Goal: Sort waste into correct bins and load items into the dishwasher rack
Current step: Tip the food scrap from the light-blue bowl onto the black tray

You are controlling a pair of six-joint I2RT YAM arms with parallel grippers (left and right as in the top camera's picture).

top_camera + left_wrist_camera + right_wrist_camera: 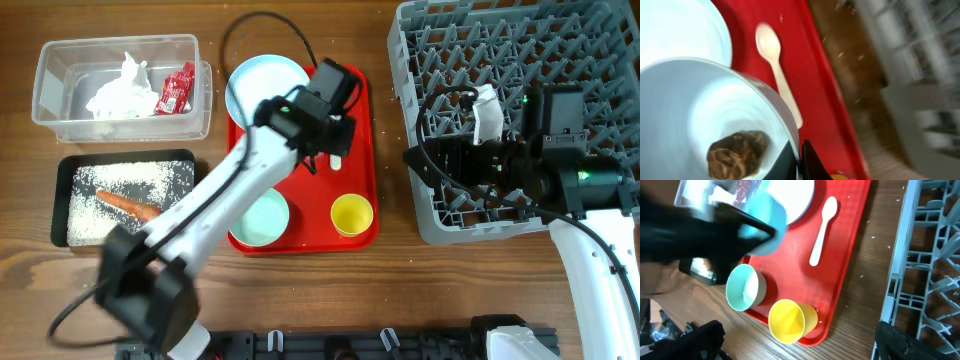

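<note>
My left gripper needs to swing over the black tray point(62, 200), tip the bowl, then return to release it on the red tray's bare middle point(302, 190), as the bowl holds food.
My left gripper point(322, 118) point(799, 161) is shut on the rim of the light-blue bowl point(690, 110) point(767, 215), held over the red tray. A brown food lump point(737, 154) lies in the bowl. On the tray are the pale-blue plate point(262, 85), white spoon point(777, 70) point(821, 230), pale-green bowl point(262, 218) and yellow cup point(352, 214) point(790, 320). My right gripper point(418, 160) point(797, 347) is open and empty beside the grey rack point(600, 60). The clear tub point(50, 90) holds tissue point(120, 90) and a red wrapper point(177, 88). The black tray point(62, 200) holds rice point(130, 180) and a carrot point(128, 204).
The red tray point(300, 243) lies between the bins on the left and the rack on the right. A strip of bare wooden table point(395, 150) separates the tray from the rack. A few rice grains lie scattered there.
</note>
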